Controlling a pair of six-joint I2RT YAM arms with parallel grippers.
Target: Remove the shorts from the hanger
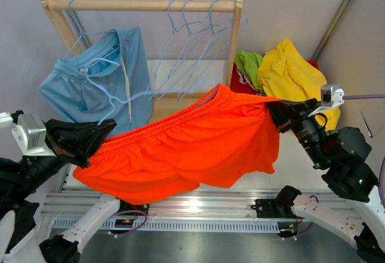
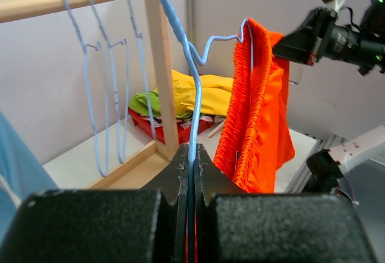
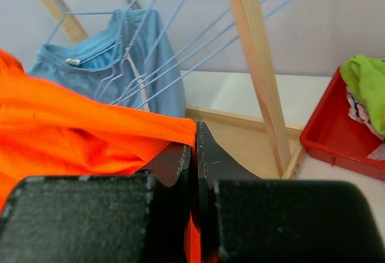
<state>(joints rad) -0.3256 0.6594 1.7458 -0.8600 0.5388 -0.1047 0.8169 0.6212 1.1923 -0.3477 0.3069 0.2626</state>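
My right gripper carries the orange-red pair outward over the yellow shorts [image 1: 293, 71] next and lowers to release, since the red bin of shorts lies outward and below.
Orange-red shorts [image 1: 186, 148] hang stretched in the air between my two grippers, in front of the rack. My left gripper [image 1: 103, 133] is shut on the light blue wire hanger [image 2: 194, 88], whose shoulder end still sits in the bunched waistband [image 2: 255, 112]. At the shorts' other end, my right gripper [image 1: 272, 110] is shut on an edge of the orange fabric [image 3: 78, 124]. The hanger wire runs straight up from the left jaws [image 2: 192, 154]. Orange cloth shows pinched between the right jaws [image 3: 195, 142].
A wooden rack [image 1: 144, 4] stands behind, with light blue shorts [image 1: 96, 85] on a hanger at its left and several empty wire hangers [image 1: 192, 40]. To its right a red bin [image 3: 337, 136] holds yellow shorts [image 1: 289, 70] and lime green shorts [image 1: 248, 64].
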